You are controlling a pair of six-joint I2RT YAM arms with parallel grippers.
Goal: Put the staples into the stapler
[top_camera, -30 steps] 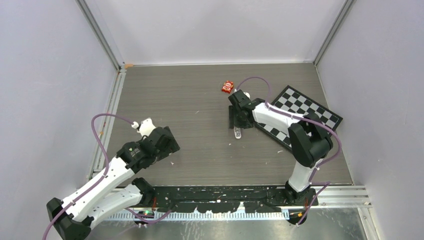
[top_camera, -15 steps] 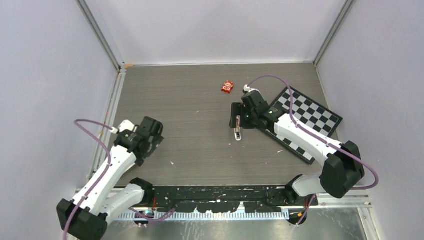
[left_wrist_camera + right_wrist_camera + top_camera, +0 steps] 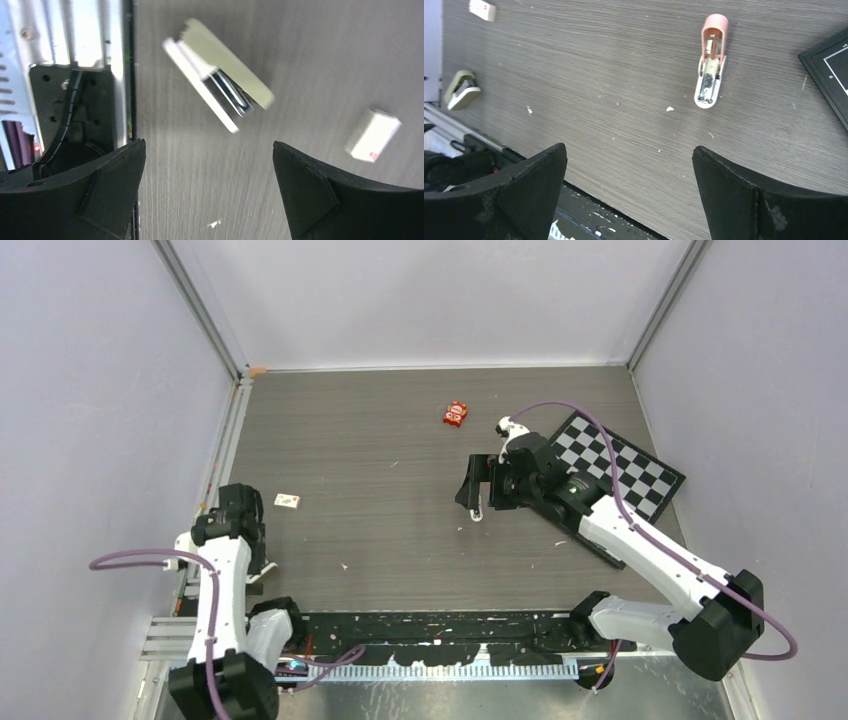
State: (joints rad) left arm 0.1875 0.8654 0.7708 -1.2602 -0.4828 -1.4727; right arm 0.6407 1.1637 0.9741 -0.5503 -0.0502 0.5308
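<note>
I need to lower my left gripper onto the stapler's middle (image 3: 216,71) next, open fingers beside its lid and its base, as both its sides lie clear on the tabletop.
The olive-grey stapler (image 3: 220,75) lies on the wooden table beside the left rail, its lid slightly raised over a pale metal channel. It also shows in the right wrist view (image 3: 461,90). In the top view my left arm hides it. My left gripper (image 3: 210,200) is open and empty, hovering just short of the stapler; it also shows in the top view (image 3: 238,512). My right gripper (image 3: 629,195) is open and empty above bare table, mid-table in the top view (image 3: 472,485). No staples can be made out; only tiny pale flecks dot the table.
A small white-and-red box (image 3: 287,500) lies right of the stapler (image 3: 372,135). A pink-and-white piece (image 3: 710,60) lies under my right gripper (image 3: 477,508). A red packet (image 3: 455,413) sits further back. A checkerboard (image 3: 615,475) lies at the right. Metal rail (image 3: 75,30) along the left edge.
My left arm has pulled back to the left edge, uncovering the white-and-red box. My right arm has drawn back a little to the right, away from the pink-and-white piece.
</note>
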